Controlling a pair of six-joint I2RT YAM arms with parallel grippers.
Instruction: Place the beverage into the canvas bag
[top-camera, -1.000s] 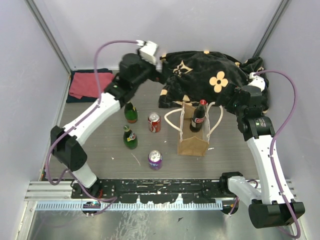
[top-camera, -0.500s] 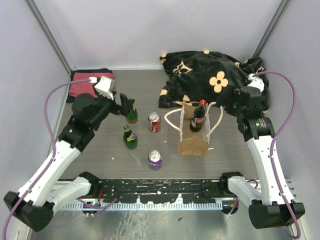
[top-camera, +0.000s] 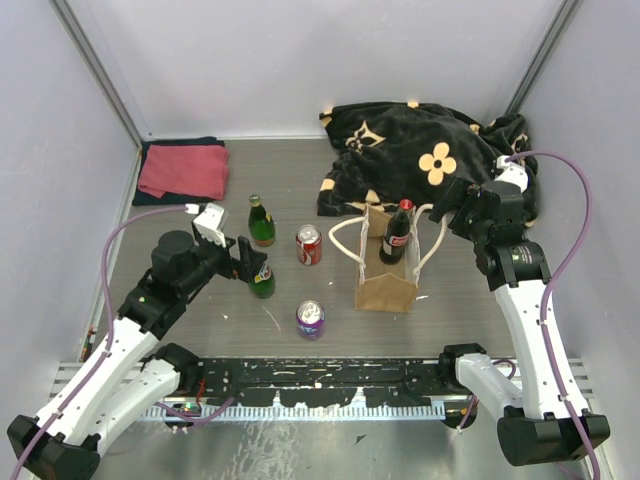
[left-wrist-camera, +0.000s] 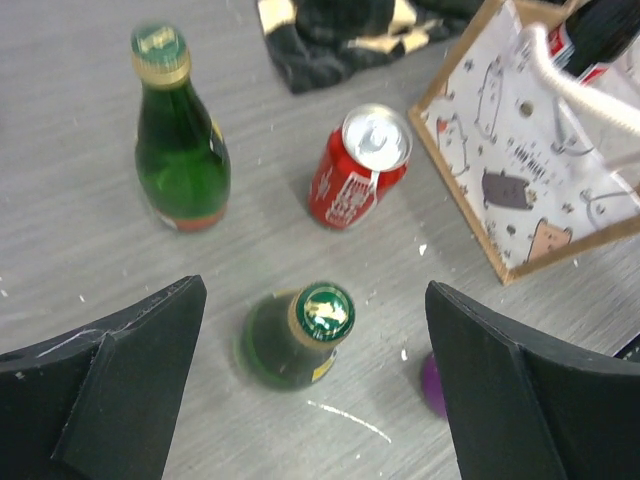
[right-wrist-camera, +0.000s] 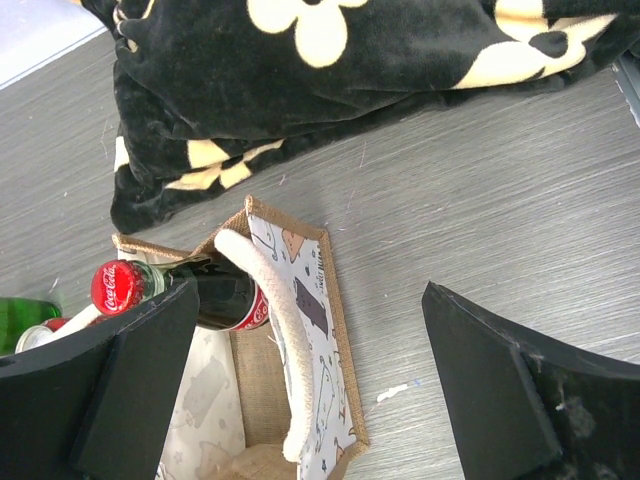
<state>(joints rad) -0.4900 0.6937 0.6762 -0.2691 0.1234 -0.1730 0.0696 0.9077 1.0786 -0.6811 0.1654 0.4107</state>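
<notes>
My left gripper still needs to go lower. It will move down next until its fingers are on either side of the neck (top-camera: 261, 269) (left-wrist-camera: 310, 323).
The tan canvas bag (top-camera: 386, 285) stands upright mid-table with cream rope handles. A cola bottle (top-camera: 397, 232) with a red cap leans inside it. My left gripper (top-camera: 247, 262) is open and empty, hovering over the nearer green bottle (top-camera: 262, 279). In the left wrist view, that bottle's cap (left-wrist-camera: 325, 310) lies between my spread fingers (left-wrist-camera: 140, 360). My right gripper (top-camera: 448, 209) is open and empty just right of the bag. The right wrist view shows the bag rim (right-wrist-camera: 338, 330), a handle and the cola bottle (right-wrist-camera: 215, 295) below it.
A second green bottle (top-camera: 261, 222), a red can (top-camera: 308, 245) and a purple can (top-camera: 310, 319) stand left of the bag. A black flower-patterned blanket (top-camera: 420, 155) lies behind it. A folded red cloth (top-camera: 184, 170) lies at the far left.
My left arm swung from the far back by the blanket to the left and down, and now sits over the nearer green bottle. The right arm barely shifted.
</notes>
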